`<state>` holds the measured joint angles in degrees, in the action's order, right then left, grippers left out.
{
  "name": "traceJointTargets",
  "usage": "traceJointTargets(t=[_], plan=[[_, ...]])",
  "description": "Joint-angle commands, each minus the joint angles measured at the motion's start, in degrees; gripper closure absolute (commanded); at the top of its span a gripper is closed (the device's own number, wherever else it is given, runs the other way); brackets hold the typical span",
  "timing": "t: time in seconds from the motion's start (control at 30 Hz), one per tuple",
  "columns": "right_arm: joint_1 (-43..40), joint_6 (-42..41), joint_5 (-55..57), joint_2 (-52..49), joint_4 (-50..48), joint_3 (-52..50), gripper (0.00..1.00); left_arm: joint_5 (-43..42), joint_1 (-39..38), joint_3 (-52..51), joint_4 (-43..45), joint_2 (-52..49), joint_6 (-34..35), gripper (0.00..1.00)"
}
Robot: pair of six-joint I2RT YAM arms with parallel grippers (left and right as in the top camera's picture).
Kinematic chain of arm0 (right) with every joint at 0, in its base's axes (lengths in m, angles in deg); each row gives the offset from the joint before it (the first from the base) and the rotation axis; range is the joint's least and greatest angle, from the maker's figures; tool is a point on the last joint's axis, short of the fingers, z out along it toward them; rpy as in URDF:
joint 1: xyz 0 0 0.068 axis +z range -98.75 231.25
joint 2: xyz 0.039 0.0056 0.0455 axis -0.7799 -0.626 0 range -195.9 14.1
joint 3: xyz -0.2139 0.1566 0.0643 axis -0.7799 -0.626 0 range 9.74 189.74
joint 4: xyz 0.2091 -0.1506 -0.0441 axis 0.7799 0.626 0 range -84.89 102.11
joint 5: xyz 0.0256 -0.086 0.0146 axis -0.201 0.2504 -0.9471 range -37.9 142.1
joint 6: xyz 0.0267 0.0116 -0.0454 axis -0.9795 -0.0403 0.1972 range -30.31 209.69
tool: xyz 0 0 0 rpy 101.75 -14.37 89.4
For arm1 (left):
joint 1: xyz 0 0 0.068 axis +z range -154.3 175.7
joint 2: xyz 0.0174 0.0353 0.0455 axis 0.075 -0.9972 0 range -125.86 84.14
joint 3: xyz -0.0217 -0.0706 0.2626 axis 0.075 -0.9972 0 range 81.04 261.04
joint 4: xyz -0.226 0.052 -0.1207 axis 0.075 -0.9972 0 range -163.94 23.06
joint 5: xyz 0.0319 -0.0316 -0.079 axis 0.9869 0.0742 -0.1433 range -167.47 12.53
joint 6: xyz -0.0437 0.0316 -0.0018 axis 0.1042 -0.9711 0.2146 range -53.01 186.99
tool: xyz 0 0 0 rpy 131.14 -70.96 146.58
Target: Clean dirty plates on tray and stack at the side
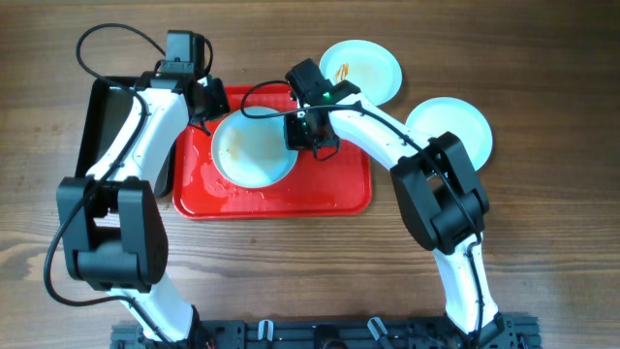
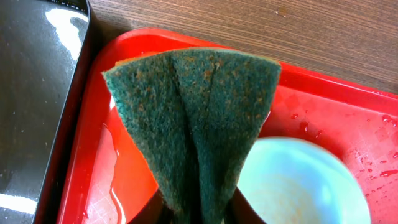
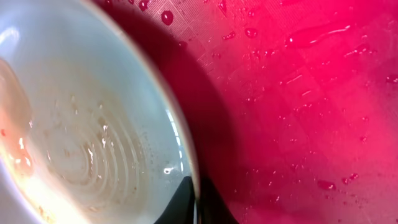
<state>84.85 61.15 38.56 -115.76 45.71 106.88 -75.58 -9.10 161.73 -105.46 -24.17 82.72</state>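
My right gripper is holding a plate and will go up, carry it to the right in the overhead view and lower it to let it go onto the clean plate (image 1: 449, 127), because that one is free of smears.
A pale blue plate (image 1: 250, 148) lies on the wet red tray (image 1: 329, 189), with a faint brownish film inside. My right gripper (image 1: 308, 131) is shut on its right rim; the rim sits between the fingers in the right wrist view (image 3: 196, 193), over the plate (image 3: 81, 124) and the tray (image 3: 298, 93). My left gripper (image 1: 205, 105) is shut on a folded green scouring pad (image 2: 196, 118), held above the tray's (image 2: 323, 106) back left corner, left of the plate (image 2: 298, 183). A smeared plate (image 1: 360, 70) and a clean plate (image 1: 449, 127) lie on the table to the right.
A black tray (image 1: 97, 126) with a wet sheen lies left of the red tray; its edge shows in the left wrist view (image 2: 37, 93). Water drops cover the red tray. Bare wooden table (image 1: 542, 223) lies in front and to the right.
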Motion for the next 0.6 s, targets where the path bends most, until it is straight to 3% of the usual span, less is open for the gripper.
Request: traceJointTargets(t=[0.0, 0.13, 0.33, 0.57], plan=[[0.7, 0.1, 0.2, -1.7, 0.5, -1.0, 0.96, 0.7, 0.2, 0.9, 0.1, 1.5, -0.4, 0.82], [-2.1, 4.6, 1.2, 3.7, 0.9, -1.0, 0.96, 0.8, 0.2, 0.9, 0.1, 1.5, -0.3, 0.81], [2.3, 7.5, 27.8, 15.3, 5.9, -1.0, 0.96, 0.7, 0.2, 0.9, 0.1, 1.5, -0.3, 0.87], [15.4, 5.1, 69.3, 16.9, 11.8, -1.0, 0.96, 0.7, 0.2, 0.9, 0.0, 1.5, 0.2, 0.89]])
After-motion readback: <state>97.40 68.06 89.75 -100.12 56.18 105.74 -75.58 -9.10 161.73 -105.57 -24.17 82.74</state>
